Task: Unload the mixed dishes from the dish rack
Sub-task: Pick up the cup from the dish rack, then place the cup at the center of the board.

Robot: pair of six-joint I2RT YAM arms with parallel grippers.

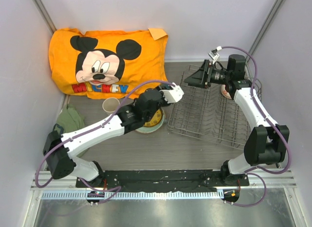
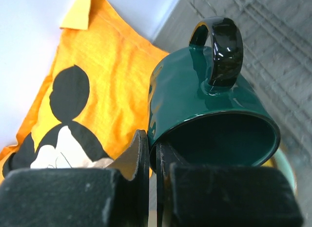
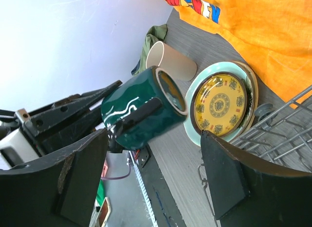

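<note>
I next need to move my left gripper back, to the left in the top view, and down to release the mug beside the beige cup (image 1: 111, 106), as the plate lies underneath.
My left gripper (image 2: 153, 145) is shut on the rim of the dark teal handled mug (image 2: 209, 105), one finger inside and one outside. The mug (image 3: 141, 110) hangs tilted above the table, left of the dish rack (image 1: 214, 114). My right gripper (image 3: 155, 139) stands open and empty, facing the mug; in the top view this gripper (image 1: 192, 78) is over the rack's far left corner. The pale-green plate with the yellow centre (image 1: 155, 122) lies on the table under my left arm. The beige cup (image 1: 111, 106) stands beside it. A white dish with red markings (image 1: 225, 92) sits in the rack, partly hidden by my right arm.
An orange Mickey Mouse cloth (image 1: 109, 61) fills the far left of the table. A green rag (image 1: 70, 118) lies at the left wall. Walls close in on three sides. The rack takes up the right half.
</note>
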